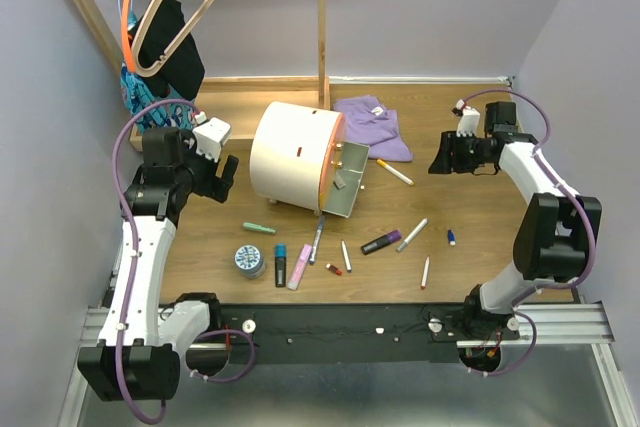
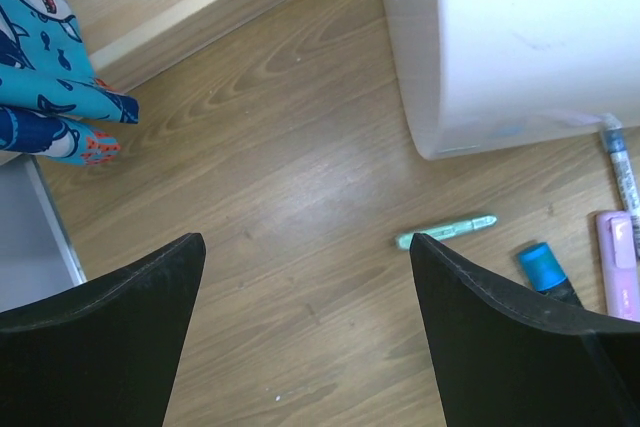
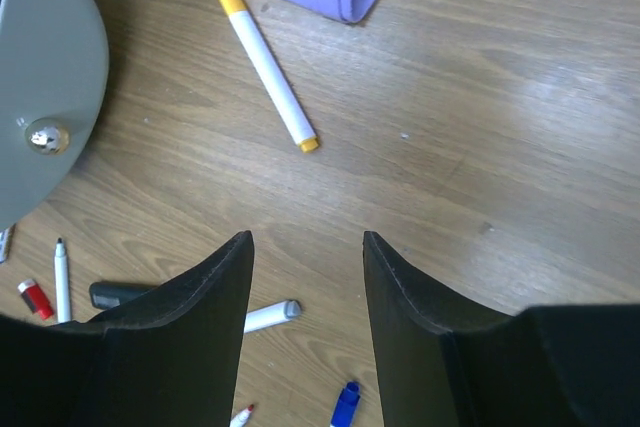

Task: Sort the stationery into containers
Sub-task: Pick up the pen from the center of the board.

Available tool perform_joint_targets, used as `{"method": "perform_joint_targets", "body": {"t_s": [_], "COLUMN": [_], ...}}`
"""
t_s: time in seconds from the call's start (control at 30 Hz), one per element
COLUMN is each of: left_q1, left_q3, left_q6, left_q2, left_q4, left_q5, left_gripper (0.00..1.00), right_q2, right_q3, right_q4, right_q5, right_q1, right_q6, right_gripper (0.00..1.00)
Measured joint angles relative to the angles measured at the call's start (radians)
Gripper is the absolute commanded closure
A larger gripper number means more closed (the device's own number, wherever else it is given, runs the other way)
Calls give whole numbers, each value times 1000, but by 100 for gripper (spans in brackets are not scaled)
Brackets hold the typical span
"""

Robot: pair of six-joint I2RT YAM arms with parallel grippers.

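Note:
The green pen's near end (image 1: 247, 226) (image 2: 405, 241) is below the left gripper, to its right in the top view, so the robot will lower the gripper that way next and turn it, because the green pen lies crosswise.
The cream-white drum container (image 1: 295, 155) lies on its side at table centre, its orange face to the right and its drawer (image 1: 345, 187) pulled open. Stationery lies scattered in front: a green pen (image 1: 259, 228), a round tin (image 1: 250, 260), a blue-capped black marker (image 1: 281, 265), a pink marker (image 1: 300, 267), a black-purple marker (image 1: 381, 242), thin white pens (image 1: 412, 234) and a yellow-capped pen (image 1: 394, 172). My left gripper (image 1: 225, 179) is open and empty left of the drum; the green pen (image 2: 445, 231) lies by its right finger. My right gripper (image 1: 440, 162) is open and empty above the yellow-capped pen (image 3: 262, 57).
A purple cloth (image 1: 375, 125) lies behind the drawer. A wooden tray (image 1: 240, 97) and an upright post (image 1: 323, 17) stand at the back, with hangers and clothes (image 1: 160, 37) at the back left. A blue patterned cloth (image 2: 45, 87) hangs near the left arm.

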State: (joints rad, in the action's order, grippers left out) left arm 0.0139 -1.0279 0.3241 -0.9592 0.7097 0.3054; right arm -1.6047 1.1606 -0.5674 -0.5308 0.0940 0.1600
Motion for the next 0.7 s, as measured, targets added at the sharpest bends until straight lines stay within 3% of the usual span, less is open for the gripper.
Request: {"method": "perform_joint_targets", "body": {"t_s": [0.43,0.7], "left_q1": [0,0], "left_q3": [-52,31], "left_q6": [98,253], "left_q2": [-22,30], "left_q4": [104,160], "left_q5": [-23,13], "left_gripper": [7,16], "right_q2": [-11,20], "right_q3": [-2,-29], "right_q4": [51,59], "right_q5": [-89,-128], "right_q1": [0,-1], "right_q6": [35,64], "right_gripper": [45,46]}}
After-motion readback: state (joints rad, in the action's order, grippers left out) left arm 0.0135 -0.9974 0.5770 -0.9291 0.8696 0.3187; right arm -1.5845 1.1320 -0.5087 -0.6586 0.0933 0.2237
